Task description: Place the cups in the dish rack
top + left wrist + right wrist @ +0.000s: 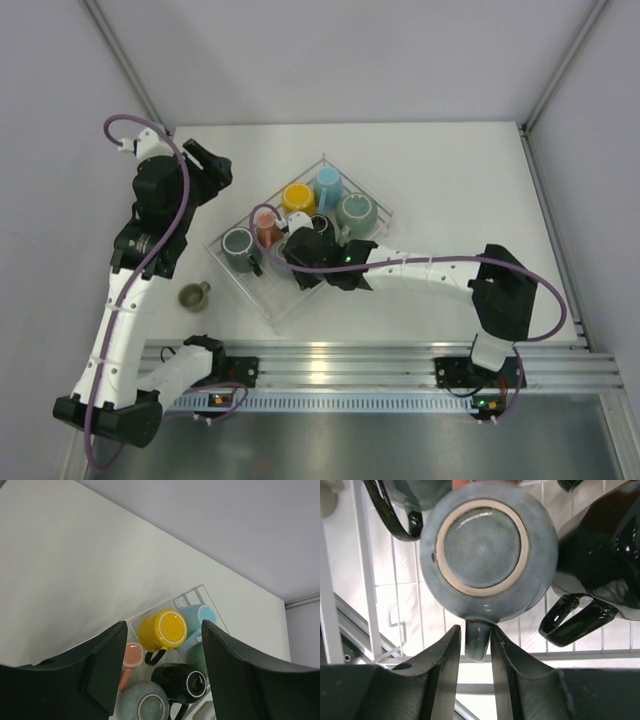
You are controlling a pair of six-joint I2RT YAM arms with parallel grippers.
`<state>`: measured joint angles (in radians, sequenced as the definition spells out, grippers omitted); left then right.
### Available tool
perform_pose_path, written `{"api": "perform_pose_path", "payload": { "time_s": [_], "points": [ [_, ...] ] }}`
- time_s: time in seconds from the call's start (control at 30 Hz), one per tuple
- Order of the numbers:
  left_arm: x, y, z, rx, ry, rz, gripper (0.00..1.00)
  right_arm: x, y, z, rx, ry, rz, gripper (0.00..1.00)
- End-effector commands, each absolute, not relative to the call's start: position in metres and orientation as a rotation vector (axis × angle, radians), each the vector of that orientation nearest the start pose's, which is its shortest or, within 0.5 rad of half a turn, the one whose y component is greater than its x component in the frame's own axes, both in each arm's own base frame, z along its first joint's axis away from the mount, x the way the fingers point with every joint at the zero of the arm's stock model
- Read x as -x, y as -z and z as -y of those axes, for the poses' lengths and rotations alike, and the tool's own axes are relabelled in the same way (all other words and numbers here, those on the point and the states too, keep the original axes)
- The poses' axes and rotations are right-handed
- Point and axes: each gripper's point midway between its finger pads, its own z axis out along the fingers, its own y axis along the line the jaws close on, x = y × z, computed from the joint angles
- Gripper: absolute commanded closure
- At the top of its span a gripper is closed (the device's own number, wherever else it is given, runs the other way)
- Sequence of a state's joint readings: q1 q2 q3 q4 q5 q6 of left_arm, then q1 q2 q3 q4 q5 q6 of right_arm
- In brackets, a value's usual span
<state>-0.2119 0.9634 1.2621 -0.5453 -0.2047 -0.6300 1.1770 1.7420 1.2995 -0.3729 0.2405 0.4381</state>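
Observation:
My left gripper moves back and down next, fingers tilting onto the olive mug's rim by the handle (203, 290), since the mug stands below, nearer my base.
The clear dish rack (374, 196) sits mid-table. In it are a yellow mug (297, 198), a light blue mug (328, 184), a teal-green mug (356, 212), a salmon mug (266, 231), a dark grey-green mug (240, 248) and a black mug (187, 682). My right gripper (476, 630) is shut on the handle (479, 640) of an upside-down grey-blue mug (480, 545) over the rack's ribs, beside the black mug (605, 555). A small olive mug (193, 295) stands on the table left of the rack. My left gripper (212, 160) is open and empty, far left of the rack.
The right arm (420, 270) reaches across the rack's right side. Grey walls and metal posts close in the table at the back and sides. A metal rail (400, 365) runs along the near edge.

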Motion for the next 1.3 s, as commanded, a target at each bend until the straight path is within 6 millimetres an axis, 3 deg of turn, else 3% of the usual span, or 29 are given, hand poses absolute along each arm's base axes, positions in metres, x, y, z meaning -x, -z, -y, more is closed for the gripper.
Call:
{"api": "perform_pose_path", "payload": {
  "time_s": [0.0,0.27,0.33,0.5,0.53,0.67,0.73,0.8,0.83,1.0,1.03,1.27],
  "points": [
    [-0.321,-0.367,0.05,0.572,0.4,-1.726,0.34,-0.2,-0.172,-0.431,0.699,-0.614,-2.164,0.69],
    [-0.323,-0.331,0.037,0.719,0.339,-1.802,0.36,-0.194,-0.201,-0.422,0.682,-0.658,-2.137,0.71],
    [-0.326,-0.313,0.037,0.769,0.329,-1.858,0.36,-0.192,-0.21,-0.416,0.677,-0.665,-2.131,0.71],
    [-0.321,-0.288,0.018,0.935,0.302,-1.929,0.36,-0.181,-0.227,-0.404,0.676,-0.724,-2.108,0.71],
    [-0.317,-0.281,0.015,0.973,0.307,-1.949,0.37,-0.179,-0.235,-0.399,0.665,-0.747,-2.087,0.71],
    [-0.298,-0.25,-0.033,1.244,0.185,-1.962,0.42,-0.174,-0.255,-0.386,0.639,-0.804,-2.02,0.7],
    [-0.29,-0.246,-0.055,1.311,0.082,-1.937,0.43,-0.169,-0.262,-0.376,0.636,-0.825,-1.992,0.69],
    [-0.279,-0.241,-0.064,1.365,0.016,-1.927,0.43,-0.166,-0.272,-0.369,0.634,-0.846,-1.956,0.69],
    [-0.275,-0.24,-0.072,1.386,-0.032,-1.904,0.43,-0.165,-0.265,-0.365,0.641,-0.837,-1.965,0.69],
    [-0.258,-0.216,-0.083,1.487,-0.097,-1.907,0.43,-0.161,-0.272,-0.342,0.607,-0.87,-1.921,0.64],
    [-0.252,-0.203,-0.086,1.525,-0.12,-1.92,0.44,-0.161,-0.263,-0.336,0.607,-0.86,-1.932,0.63],
    [-0.227,-0.145,-0.081,1.795,-0.108,-1.999,0.53,-0.163,-0.276,-0.316,0.579,-0.887,-1.859,0.58]
  ]
}}
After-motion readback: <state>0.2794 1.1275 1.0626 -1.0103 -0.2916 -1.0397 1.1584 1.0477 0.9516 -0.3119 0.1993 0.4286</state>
